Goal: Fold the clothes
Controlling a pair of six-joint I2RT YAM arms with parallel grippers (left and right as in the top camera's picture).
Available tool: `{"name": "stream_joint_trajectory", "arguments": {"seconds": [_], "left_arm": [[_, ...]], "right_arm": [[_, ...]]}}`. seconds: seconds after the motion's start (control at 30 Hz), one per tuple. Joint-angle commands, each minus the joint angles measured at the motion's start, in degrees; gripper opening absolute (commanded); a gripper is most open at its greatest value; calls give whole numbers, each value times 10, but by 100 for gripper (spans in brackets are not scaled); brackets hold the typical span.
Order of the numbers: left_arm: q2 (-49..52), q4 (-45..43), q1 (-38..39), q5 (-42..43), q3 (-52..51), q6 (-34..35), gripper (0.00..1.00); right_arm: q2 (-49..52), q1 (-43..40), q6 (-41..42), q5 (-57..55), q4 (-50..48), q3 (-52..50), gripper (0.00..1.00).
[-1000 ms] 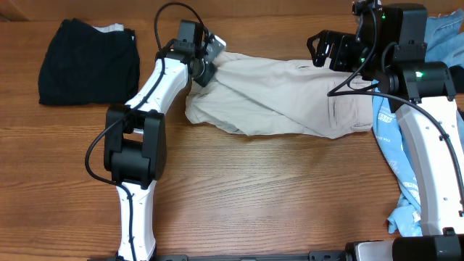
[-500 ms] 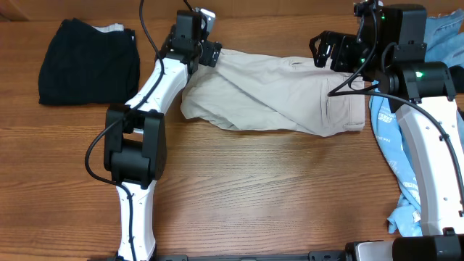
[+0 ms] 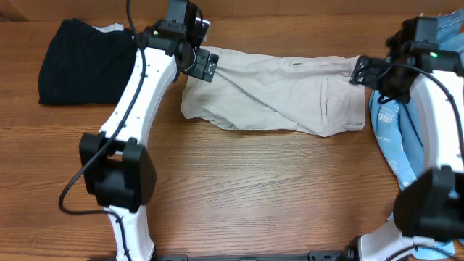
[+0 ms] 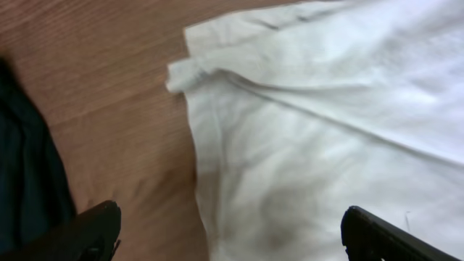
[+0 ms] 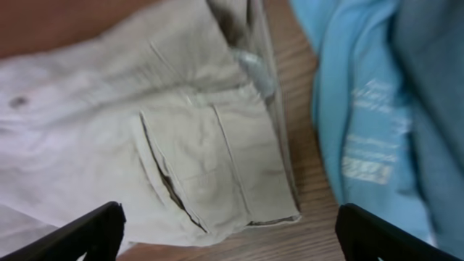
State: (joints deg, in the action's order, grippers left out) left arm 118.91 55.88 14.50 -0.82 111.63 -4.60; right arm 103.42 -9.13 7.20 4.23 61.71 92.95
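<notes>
I will next lower my right gripper with open fingers onto the edge of the shorts' waistband beside the back pocket, because a strip of bare wood lies between it and the light-blue garment.
The pale beige shorts (image 3: 275, 93) lie folded lengthwise across the far middle of the table, waistband end to the right. My left gripper (image 3: 203, 64) hovers open over their left end; the left wrist view shows that cloth edge (image 4: 304, 145) between the spread fingertips (image 4: 94, 228), nothing held. My right gripper (image 3: 360, 71) stands open above the right end. In the right wrist view the back pocket (image 5: 210, 159) and the lower corner of the shorts lie between the wide jaws, untouched.
A black folded garment (image 3: 88, 59) lies at the far left, its edge (image 4: 29, 181) close to my left fingers. Light-blue and denim garments (image 3: 395, 138) lie along the right side, right next to the shorts' end (image 5: 377, 109).
My left gripper let go of the shorts' left end and lifted away open. The right arm swung right, from over the shorts to their right end. The shorts lie flatter.
</notes>
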Motion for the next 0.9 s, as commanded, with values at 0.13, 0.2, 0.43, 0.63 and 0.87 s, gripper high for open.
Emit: {"name": "stream_joint_trajectory", "arguments": {"seconds": [0.13, 0.2, 0.43, 0.63, 0.87], "left_arm": [[11, 95, 16, 122, 5, -16, 85], [30, 115, 16, 134, 5, -13, 77], [94, 114, 5, 122, 5, -9, 70], [157, 112, -10, 123, 5, 21, 57], [158, 107, -11, 123, 5, 21, 54]], "right_arm": [[82, -10, -52, 91, 0, 7, 89], [92, -21, -58, 123, 0, 5, 89], [126, -40, -88, 125, -12, -2, 90], [162, -41, -88, 117, -45, -4, 91], [186, -41, -87, 83, -115, -4, 95]]}}
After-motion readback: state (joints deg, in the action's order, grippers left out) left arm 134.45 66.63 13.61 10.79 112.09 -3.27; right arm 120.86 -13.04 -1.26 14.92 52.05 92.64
